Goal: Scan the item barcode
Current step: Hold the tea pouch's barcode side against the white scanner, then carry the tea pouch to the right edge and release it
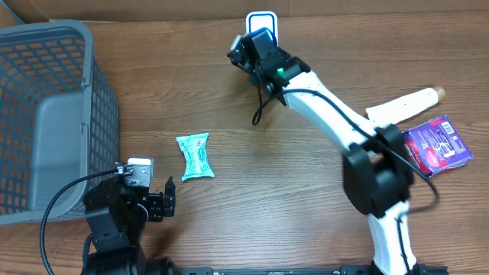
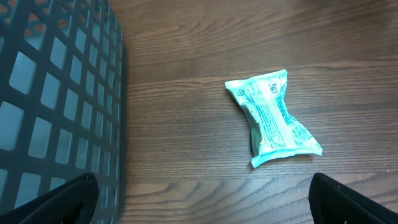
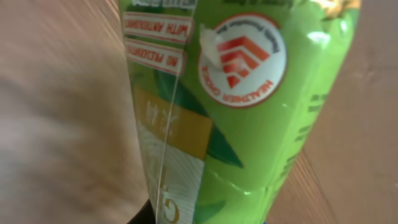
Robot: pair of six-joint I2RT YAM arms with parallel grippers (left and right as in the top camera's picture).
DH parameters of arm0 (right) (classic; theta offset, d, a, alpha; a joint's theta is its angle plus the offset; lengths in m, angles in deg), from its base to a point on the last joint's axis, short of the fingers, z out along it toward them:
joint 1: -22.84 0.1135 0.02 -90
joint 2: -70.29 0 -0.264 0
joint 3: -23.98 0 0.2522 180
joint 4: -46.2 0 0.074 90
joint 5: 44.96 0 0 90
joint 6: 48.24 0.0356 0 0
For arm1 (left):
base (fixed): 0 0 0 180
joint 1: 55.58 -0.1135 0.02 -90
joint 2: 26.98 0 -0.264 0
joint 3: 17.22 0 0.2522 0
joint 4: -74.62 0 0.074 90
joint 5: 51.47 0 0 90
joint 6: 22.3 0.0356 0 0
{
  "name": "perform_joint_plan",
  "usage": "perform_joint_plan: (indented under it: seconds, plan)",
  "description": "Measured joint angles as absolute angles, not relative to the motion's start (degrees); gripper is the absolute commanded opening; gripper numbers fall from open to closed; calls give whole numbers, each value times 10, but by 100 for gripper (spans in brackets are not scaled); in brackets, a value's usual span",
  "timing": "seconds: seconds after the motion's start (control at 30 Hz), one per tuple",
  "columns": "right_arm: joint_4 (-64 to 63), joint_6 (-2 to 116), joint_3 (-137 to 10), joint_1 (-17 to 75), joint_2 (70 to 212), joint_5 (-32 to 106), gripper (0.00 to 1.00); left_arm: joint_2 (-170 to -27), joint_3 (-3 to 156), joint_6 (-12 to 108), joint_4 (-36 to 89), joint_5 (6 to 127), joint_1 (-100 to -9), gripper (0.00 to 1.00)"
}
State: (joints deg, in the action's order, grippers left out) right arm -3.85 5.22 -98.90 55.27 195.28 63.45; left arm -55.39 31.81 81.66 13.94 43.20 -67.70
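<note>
The bare wood (image 1: pixel 406 127) beside the purple packet is to my right gripper's right in the overhead view. I will swing my right gripper over there next, lower it and release the green packet.
My right gripper (image 1: pixel 250 47) reaches to the far middle of the table, just in front of a blue-and-white device (image 1: pixel 261 18). In the right wrist view a bright green packet (image 3: pixel 249 93) with a red-and-white round logo fills the frame. The right gripper (image 3: pixel 205 214) is shut on its lower end, and only a dark bit of one finger shows. No barcode shows on the visible face. My left gripper (image 1: pixel 165 200) rests at the near left, open, with nothing between its fingertips (image 2: pixel 354 202); only bare wood lies there.
A teal snack packet (image 1: pixel 194 156) (image 2: pixel 273 118) lies on the wood ahead of the left gripper. A grey mesh basket (image 1: pixel 46 114) (image 2: pixel 50 93) stands at the left. A purple packet (image 1: pixel 437 145) and a long white object (image 1: pixel 405 105) lie at the right.
</note>
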Motion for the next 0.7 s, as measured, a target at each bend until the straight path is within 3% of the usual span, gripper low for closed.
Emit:
perform_joint_plan:
  seconds: [0.17,0.37,0.7]
  plan:
    - [-132,150,-989,546,1826,548,4,-554,318,817,139,432,-677,100]
    - [-258,354,-990,492,1690,463,4,-554,318,817,139,432,-677,100]
    - [-416,655,-971,287,1630,441,4,-554,318,817,140,432,-677,100]
